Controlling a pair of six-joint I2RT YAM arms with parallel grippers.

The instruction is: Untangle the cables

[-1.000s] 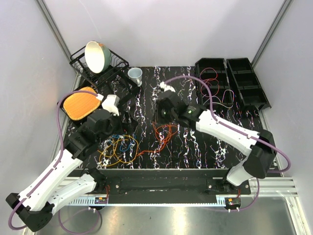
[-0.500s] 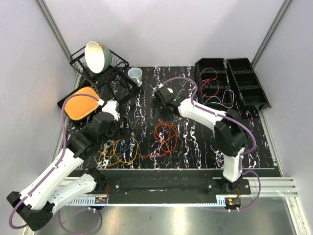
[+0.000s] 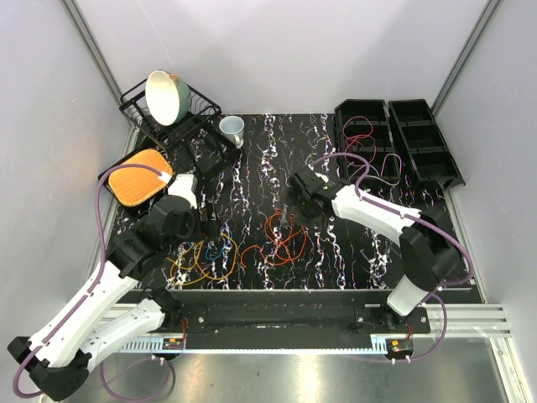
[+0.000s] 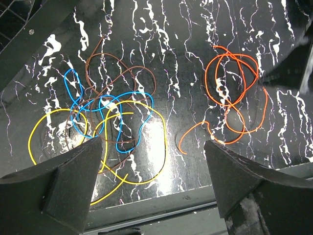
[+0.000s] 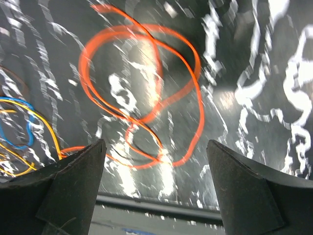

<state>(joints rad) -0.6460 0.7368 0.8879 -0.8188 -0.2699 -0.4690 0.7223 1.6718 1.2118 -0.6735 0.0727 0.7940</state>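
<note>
My right gripper lowers its open fingers onto the orange cable's side (image 3: 304, 236) (image 5: 200, 110) farthest from the yellow loops next.
A cluster of cables (image 3: 205, 254) lies on the black marbled table at the front left: yellow (image 4: 146, 161), blue (image 4: 105, 105) and brown (image 4: 115, 78) loops crossing one another. An orange cable (image 3: 285, 237) lies apart to their right in loose loops, also seen in the left wrist view (image 4: 230, 93) and the right wrist view (image 5: 146, 88). My left gripper (image 4: 152, 147) hangs open above the tangle. My right gripper (image 5: 155, 144) is open above and behind the orange cable (image 3: 296, 193). Neither holds anything.
Two black bins (image 3: 398, 138) stand at the back right, a red cable (image 3: 362, 138) in the left one. A dish rack (image 3: 180, 117) with a bowl (image 3: 164, 95) sits back left, a white cup (image 3: 232, 128) beside it, and an orange-topped board (image 3: 138, 176) at the left.
My right gripper has gone from shut to open and its arm has swung right and nearer. The orange cable has shifted on the table, its left end now curved. My left wrist shifted slightly.
</note>
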